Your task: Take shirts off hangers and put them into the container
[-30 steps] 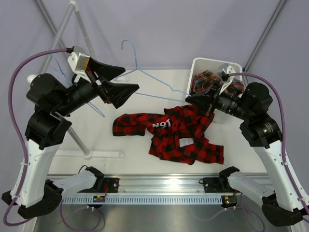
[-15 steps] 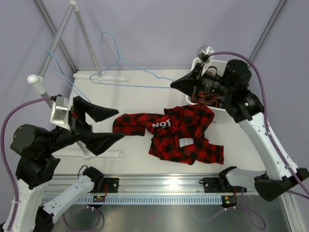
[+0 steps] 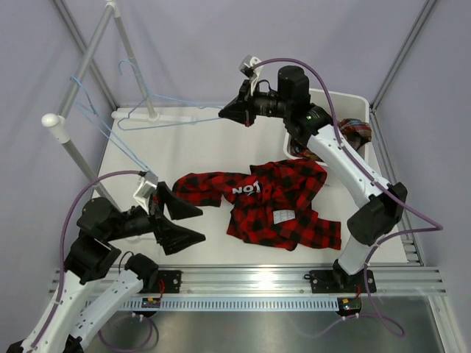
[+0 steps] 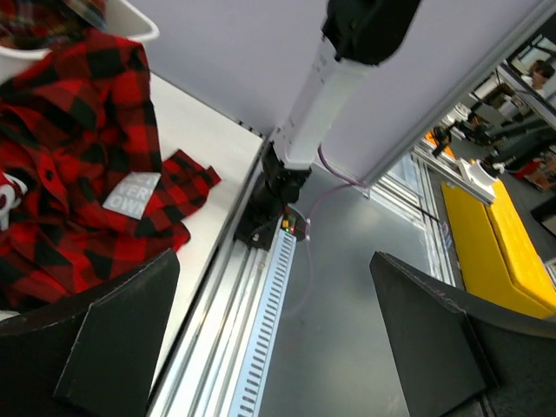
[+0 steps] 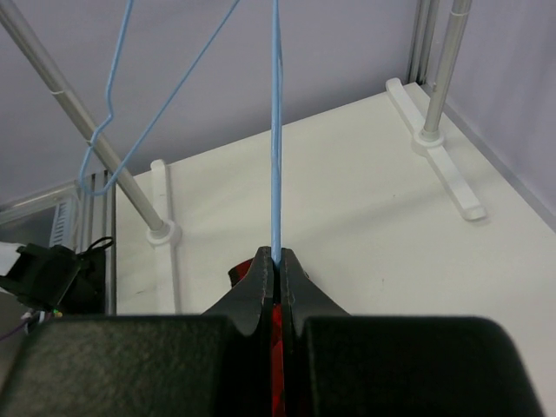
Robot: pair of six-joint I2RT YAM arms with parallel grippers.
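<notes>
Next, the right gripper carries the hanger's still-free hook to the left in the top view, onto the slanted rack pole, and releases it.
A red-and-black check shirt [image 3: 257,202] with white lettering lies flat on the table, off any hanger; it also shows in the left wrist view [image 4: 69,174]. My right gripper [image 3: 224,116] is raised at the back middle, shut on the wire of a bare light-blue hanger [image 3: 169,121] that reaches left towards the rack; the jaws pinch the wire [image 5: 276,130]. My left gripper [image 3: 203,225] is open and empty, low at the near left beside the shirt's left sleeve. The white container [image 3: 360,100] at the back right holds a multicolour plaid shirt [image 3: 357,132].
A second light-blue hanger [image 3: 103,125] hangs on the slanted rack pole [image 3: 77,158] at the left. Rack feet [image 3: 169,114] rest on the left part of the table, one near the back and one near the front. The metal rail [image 3: 257,301] with the arm bases runs along the near edge.
My right arm has swung from the container to the back middle, carrying the bare hanger leftwards. My left arm has dropped back from the rack to the near left, still open.
</notes>
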